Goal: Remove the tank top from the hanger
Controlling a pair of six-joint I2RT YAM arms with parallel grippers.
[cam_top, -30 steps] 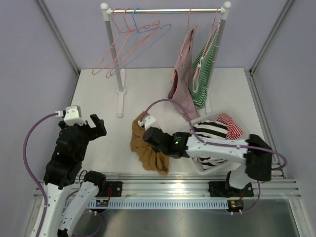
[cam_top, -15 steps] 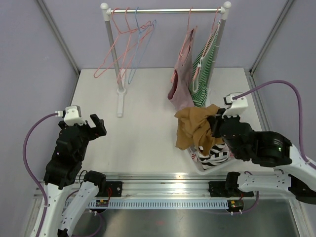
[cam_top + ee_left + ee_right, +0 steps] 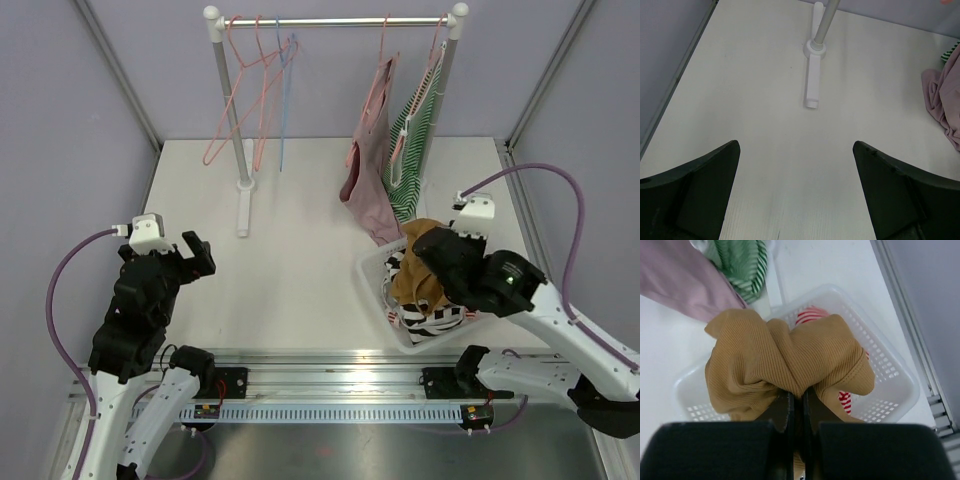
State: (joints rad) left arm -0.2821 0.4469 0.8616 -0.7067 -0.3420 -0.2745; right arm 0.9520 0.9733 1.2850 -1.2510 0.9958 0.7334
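Note:
To get the brown tank top into the white basket, my right gripper should lower it toward the basket's side by the pink garment first, then open.
The brown ribbed tank top is off its hanger, bunched in my right gripper, which is shut on it. In the top view the tank top hangs over and into the white basket at the right front, with my right gripper above it. Empty pink and blue hangers hang at the left end of the rail. My left gripper is open and empty over bare table at the left; its jaws stand wide apart in the left wrist view.
A pink garment and a green striped garment hang on hangers at the right of the rail. The basket also holds striped clothes. The rack's post and foot stand at the back left.
My right arm has carried the brown tank top from the table's middle to the right and lifted it over the basket. The empty hangers have swung. The left arm has not moved.

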